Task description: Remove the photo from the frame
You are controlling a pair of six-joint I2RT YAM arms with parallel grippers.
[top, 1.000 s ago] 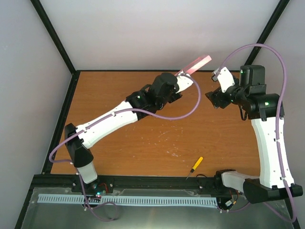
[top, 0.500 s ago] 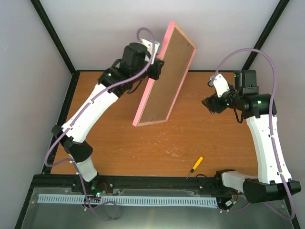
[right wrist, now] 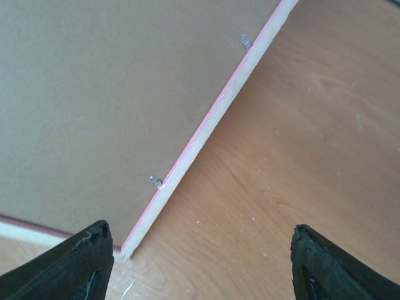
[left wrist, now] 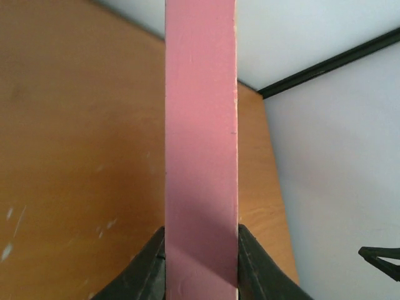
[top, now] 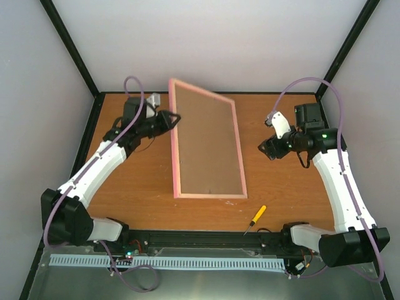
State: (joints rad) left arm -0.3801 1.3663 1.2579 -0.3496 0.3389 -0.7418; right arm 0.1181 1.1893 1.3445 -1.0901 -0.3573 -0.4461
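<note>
The table is below the left gripper and the backing of the frame faces up, so the left gripper will next lower the frame's raised far end onto the table and let go of the frame's pink bar.
The frame (top: 206, 147) shows its brown backing board upward, so the photo is hidden. It is tilted: its far end is raised and its near edge is down by the table. My left gripper (top: 174, 119) is shut on the pink left edge near the far corner. In the left wrist view that pink edge (left wrist: 201, 125) fills the space between both fingers (left wrist: 153, 265). My right gripper (top: 265, 149) hangs open just right of the frame, holding nothing. In the right wrist view the frame's right edge (right wrist: 206, 125) carries two small metal tabs (right wrist: 155, 181).
A yellow-handled screwdriver (top: 255, 219) lies on the wooden table (top: 294, 187) near the front edge, right of the frame's near corner. Black posts and grey walls enclose the table.
The left arm has swung the frame left and down from high in the air, so that its near edge is by the table. The right gripper has drifted down and left toward it.
</note>
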